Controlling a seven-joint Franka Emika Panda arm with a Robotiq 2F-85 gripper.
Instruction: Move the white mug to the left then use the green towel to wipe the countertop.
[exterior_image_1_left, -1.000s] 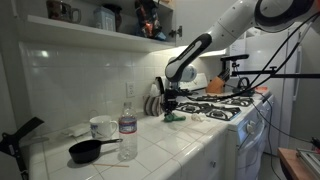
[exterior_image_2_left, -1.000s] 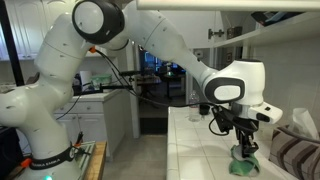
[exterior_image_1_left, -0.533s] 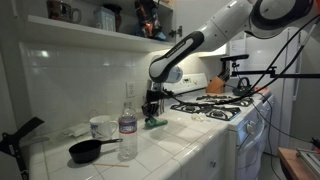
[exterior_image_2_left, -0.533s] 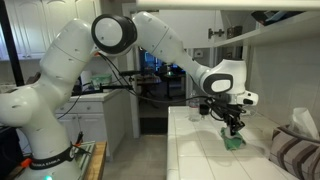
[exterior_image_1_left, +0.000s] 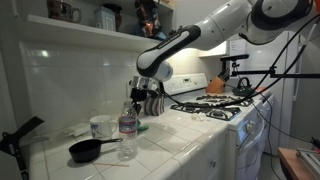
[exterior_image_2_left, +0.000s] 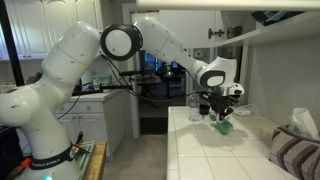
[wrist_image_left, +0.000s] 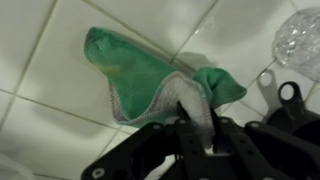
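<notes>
I will drag the towel with my gripper toward the stove, away from the water bottle and across the open tiles. I will then let go of the fold, since the tiles are clear for wiping.
The green towel lies on the white tiled countertop, with its pale underside bunched up between my fingers. My gripper is shut on that bunched part and holds it up off the tiles. In both exterior views the gripper points down with the towel under it. The towel sits just behind the water bottle. The white mug stands by the wall, beyond the gripper and apart from it.
A clear water bottle stands close to the gripper and also shows in the wrist view. A black pan lies near the counter's front edge. The stove is on the far side. A striped tissue box lies on the counter.
My gripper has moved the green towel along the countertop, away from the stove and toward the bottle and mug.
</notes>
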